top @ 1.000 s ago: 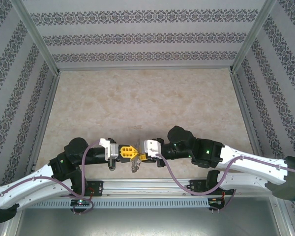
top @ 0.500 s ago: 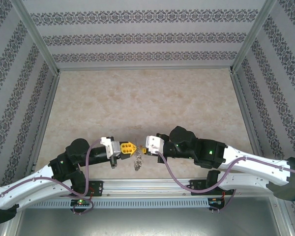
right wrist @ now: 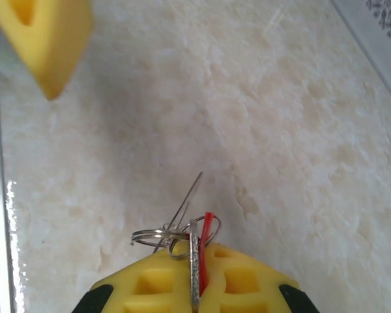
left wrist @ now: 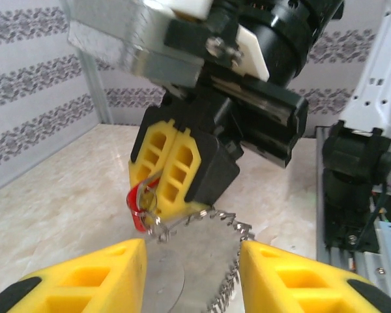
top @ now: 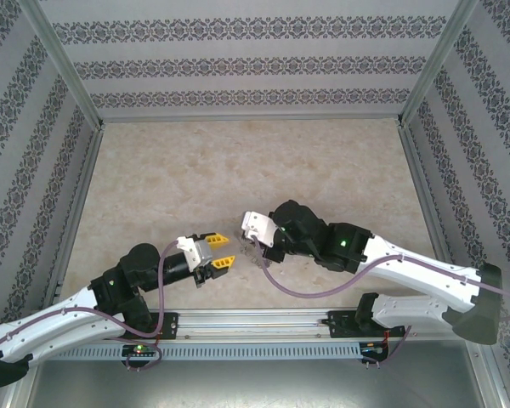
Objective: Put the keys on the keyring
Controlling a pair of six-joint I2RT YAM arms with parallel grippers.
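The right gripper carries the hanging keyring outward and down to the bare marble-patterned tabletop next and releases the key and red tag, since the disc still hangs in the air.
My right gripper [right wrist: 199, 264] is shut on a metal [right wrist: 194, 261] key, and a thin red piece [right wrist: 207, 241] is pinched beside it. Small wire rings [right wrist: 158, 235] stick out to the left of the fingers. In the left wrist view the keyring [left wrist: 205, 261] hangs as a grey disc fringed with silvery pieces below the right gripper [left wrist: 173, 169], the red piece [left wrist: 137, 205] at its upper left. My left gripper [left wrist: 192, 280] stands open, one yellow finger on either side of the ring's lower part. From above, the left gripper [top: 220, 253] sits just left of the right gripper [top: 248, 242].
The marble-patterned tabletop [top: 238, 170] stretches away behind the grippers. Metal frame posts [top: 416, 102] and patterned walls close it in. A metal rail [top: 263, 321] with cables runs along the near edge.
My left gripper has opened, let go of the ring and drawn back a little. My right arm has swung away from the near edge, carrying the keyring and key.
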